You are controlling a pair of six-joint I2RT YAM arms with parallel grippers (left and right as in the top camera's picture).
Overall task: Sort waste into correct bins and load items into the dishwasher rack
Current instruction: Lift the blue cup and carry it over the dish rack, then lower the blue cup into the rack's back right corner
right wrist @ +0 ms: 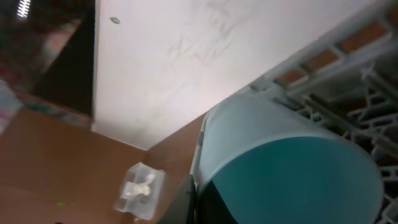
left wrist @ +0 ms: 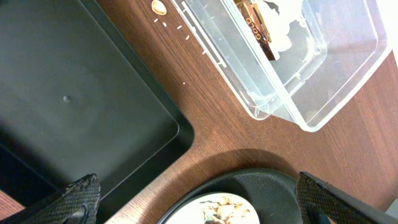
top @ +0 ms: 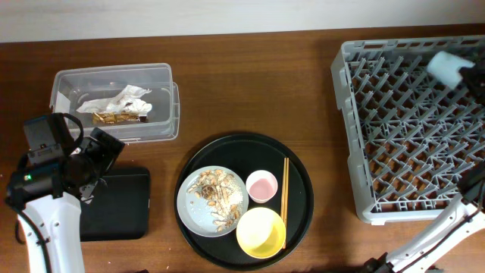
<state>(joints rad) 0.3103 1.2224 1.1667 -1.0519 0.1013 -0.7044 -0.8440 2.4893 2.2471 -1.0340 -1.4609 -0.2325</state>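
Note:
My right gripper lowers the light-blue cup onto the rack's wires near the rack's far edge (top: 438,89) (right wrist: 348,115) next and lets go of it.
My right gripper (top: 468,74) is shut on the light-blue cup (top: 445,67), holding it over the far right corner of the grey dishwasher rack (top: 356,129). In the right wrist view the cup (right wrist: 280,162) fills the lower right, its rim between two dark fingers (right wrist: 186,199). My left gripper (left wrist: 202,208) is open and empty, above the table between the black rectangular tray (left wrist: 74,93) and the grey plate (left wrist: 217,210). The clear tub (top: 114,102) holds the white-and-gold wrapper (top: 117,106). The grey plate (top: 188,205) carries food scraps (top: 216,196).
The large round black tray (top: 303,163) holds the plate, the pink cup (top: 261,186), the chopsticks (top: 285,189) and the yellow bowl (top: 261,231). A small food scrap (left wrist: 160,7) and rice grains lie on the table beside the tub (left wrist: 298,56).

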